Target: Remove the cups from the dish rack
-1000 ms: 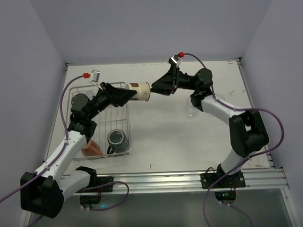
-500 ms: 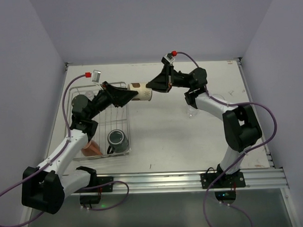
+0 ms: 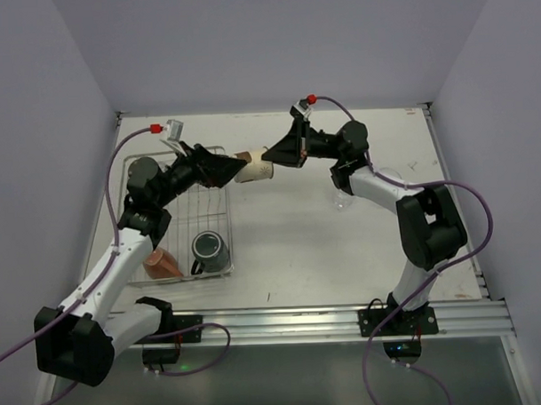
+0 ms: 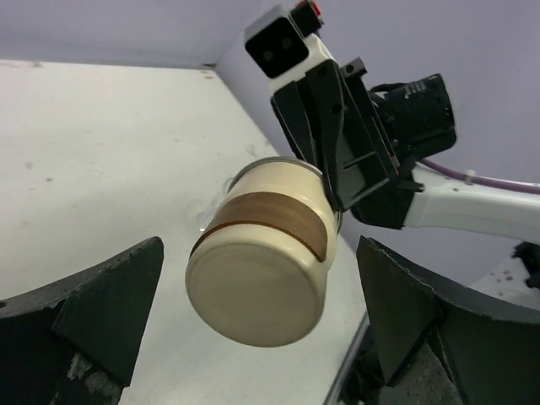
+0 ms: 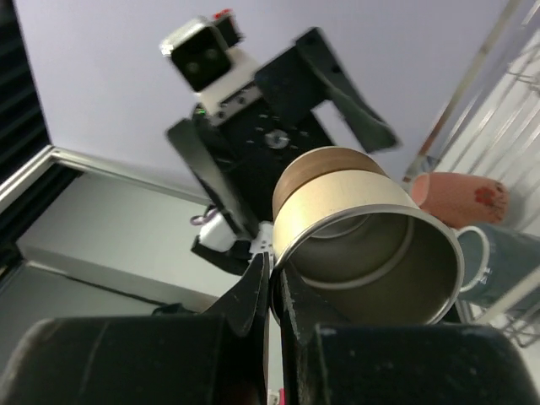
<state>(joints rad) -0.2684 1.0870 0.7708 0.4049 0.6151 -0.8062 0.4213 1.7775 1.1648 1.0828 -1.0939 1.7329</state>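
Note:
The cup hangs sideways, so my right gripper will next tilt down, lower the cup with its base first onto the bare tabletop (image 3: 311,201) beside the small clear glass and release it there.
The beige-brown cup (image 3: 254,167) hangs sideways in the air past the right side of the dish rack (image 3: 205,205). My right gripper (image 3: 271,156) is shut on its rim, one finger inside and one outside (image 5: 274,278). My left gripper (image 3: 229,171) stands open around the cup's base (image 4: 261,270), with a gap between cup and fingers on both sides. A dark handled mug (image 3: 210,251) and an orange-red cup (image 3: 164,264) lie at the rack's near end. The right wrist view shows both again, the orange-red cup (image 5: 460,198) and the mug (image 5: 506,261).
A small clear glass (image 3: 344,198) stands on the white table under my right forearm. The rack's raised wire sides (image 5: 506,126) lie close behind the left gripper. Walls close in the table on the left, back and right.
My left gripper has opened and let go of the beige-brown cup. My right gripper has shut on the cup's rim. The cup's base has dropped and tilted slightly.

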